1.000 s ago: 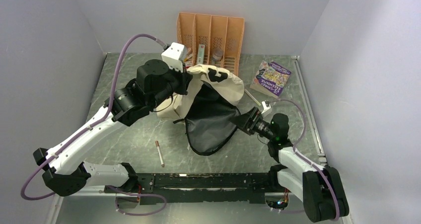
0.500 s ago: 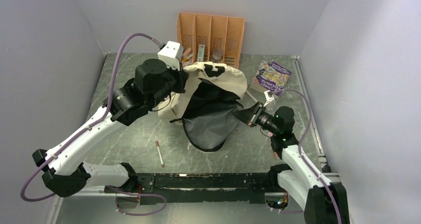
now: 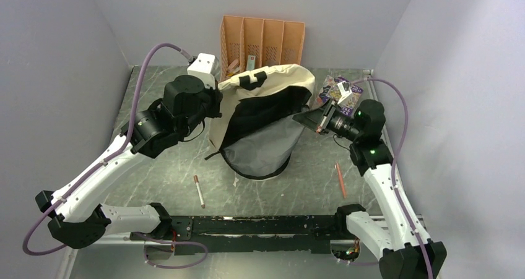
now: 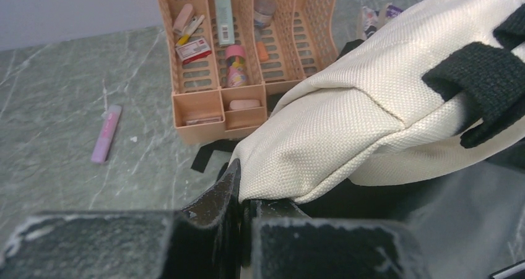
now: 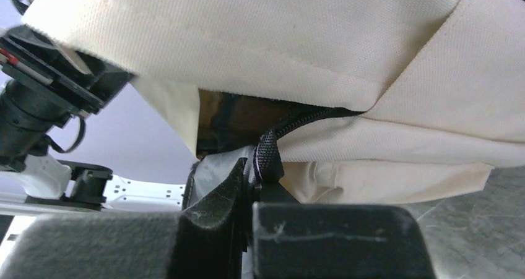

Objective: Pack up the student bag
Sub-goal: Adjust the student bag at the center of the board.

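The left gripper moves the cream fold down and back toward the bare tabletop beyond the pen next. It releases the fold there, as the bag [image 3: 272, 84] hangs raised.
The student bag [image 3: 272, 84], cream fabric with black straps and grey lining [image 3: 263, 149], hangs above the middle of the table, stretched between both grippers with its mouth gaping toward the near edge. My left gripper [image 3: 218, 101] is shut on the bag's left cream edge. In the left wrist view the fabric [image 4: 347, 124] is pinched between the closed jaws of that gripper [image 4: 246, 189]. My right gripper [image 3: 308, 117] is shut on the right rim. The right wrist view shows the black zipper trim [image 5: 272, 146] and grey lining clamped in that gripper [image 5: 254, 180], with the cream panel [image 5: 309, 44] above.
An orange slotted organiser [image 3: 263, 41] with small stationery stands at the back, just behind the bag. A purple book [image 3: 334, 94] lies back right, partly behind my right wrist. A pen [image 3: 199, 190] lies front left, an orange pencil [image 3: 340, 179] front right, a pink marker [image 4: 106, 133] back left.
My right gripper has shut on the bag's rim and risen almost straight up, pulling the mouth wide open. The left gripper shifted its edge a little. The orange pencil is now uncovered.
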Robot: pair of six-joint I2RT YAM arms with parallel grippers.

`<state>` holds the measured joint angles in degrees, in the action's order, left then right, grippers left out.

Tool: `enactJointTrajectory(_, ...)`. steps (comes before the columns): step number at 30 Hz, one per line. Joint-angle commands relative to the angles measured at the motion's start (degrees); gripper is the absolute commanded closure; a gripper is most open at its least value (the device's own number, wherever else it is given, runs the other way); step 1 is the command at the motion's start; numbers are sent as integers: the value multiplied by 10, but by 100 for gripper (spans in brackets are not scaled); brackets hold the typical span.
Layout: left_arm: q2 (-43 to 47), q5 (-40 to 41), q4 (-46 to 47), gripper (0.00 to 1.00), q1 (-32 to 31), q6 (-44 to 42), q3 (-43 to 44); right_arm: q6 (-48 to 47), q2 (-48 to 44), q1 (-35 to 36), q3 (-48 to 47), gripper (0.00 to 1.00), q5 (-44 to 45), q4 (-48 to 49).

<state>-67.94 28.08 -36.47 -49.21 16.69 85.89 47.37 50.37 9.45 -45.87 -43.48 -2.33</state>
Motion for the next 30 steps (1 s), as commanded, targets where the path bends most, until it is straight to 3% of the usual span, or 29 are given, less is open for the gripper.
enactJointTrajectory(1, 10, 52, -29, 95, 8, -7, 33, -25, 8, 3, -104, 100, 4, -144)
enactJointTrajectory(11, 13, -23, -68, 95, 12, 43, -40, -117, 51, 2, -256, 100, 40, -426)
enactJointTrajectory(19, 58, -148, -21, 95, 11, 110, -181, -195, 94, 2, -380, 100, 137, -607)
enactJointTrajectory(23, 78, -165, -11, 95, 11, 141, -250, -199, 113, 2, -353, 100, 123, -596)
enactJointTrajectory(28, 112, -99, -25, 94, 11, 175, -318, -178, 135, 12, -277, 100, 87, -507)
enactJointTrajectory(30, 116, -85, -22, 89, 11, 181, -336, -170, 148, 27, -259, 100, 95, -477)
